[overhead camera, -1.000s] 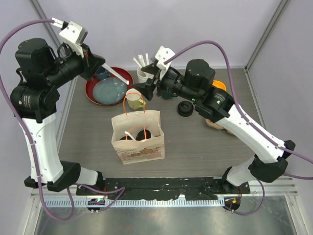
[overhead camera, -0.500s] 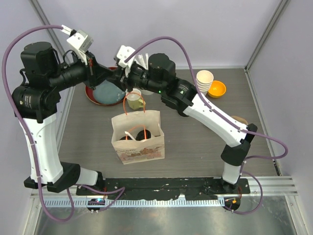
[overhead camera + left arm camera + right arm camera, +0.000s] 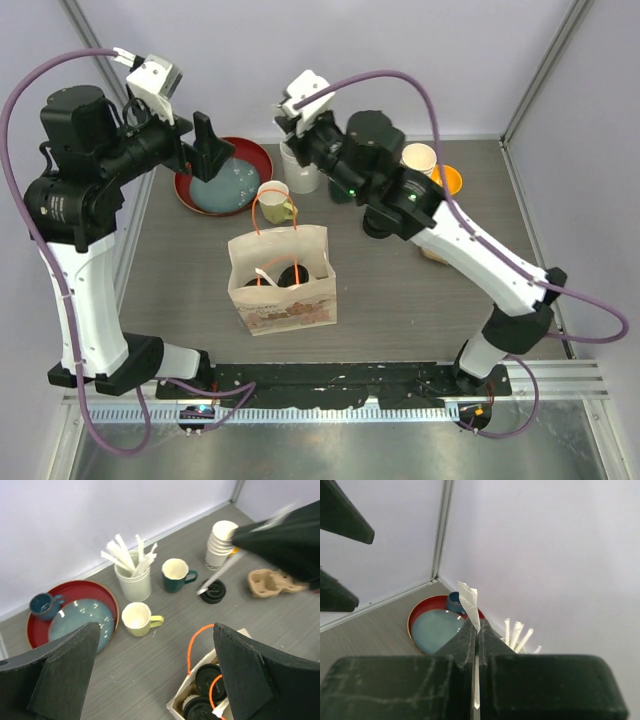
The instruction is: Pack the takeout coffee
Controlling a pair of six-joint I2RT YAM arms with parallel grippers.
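I will move my right gripper back and down next, tilting it downward over the paper bag's open top (image 3: 281, 266), because the coffee that this stick joins is already inside.
The takeout coffee, two cups with black lids (image 3: 282, 275), stands inside the paper bag (image 3: 285, 305) with orange handles at the table's middle. The left wrist view shows the lids (image 3: 210, 680) in the bag's open top (image 3: 192, 692). My left gripper (image 3: 208, 145) (image 3: 157, 675) hangs open and empty, high above the red tray. My right gripper (image 3: 479, 625) (image 3: 295, 135) is up above the white holder, shut on a thin white paper-wrapped stick (image 3: 470, 600); the same stick (image 3: 222, 572) shows blurred in the left wrist view.
A red tray (image 3: 258, 152) carries a blue plate and a blue mug. A white holder (image 3: 298, 172) of wrapped sticks, a yellow mug (image 3: 272, 198), a green mug (image 3: 175, 575), stacked lidless cups (image 3: 418, 160), an orange bowl (image 3: 448, 178), a loose black lid (image 3: 212, 591) and a cardboard carrier (image 3: 272, 582) line the back and right.
The white stick passed from my left gripper to my right one. The left jaws opened; the right jaws shut on it and drew back to the right.
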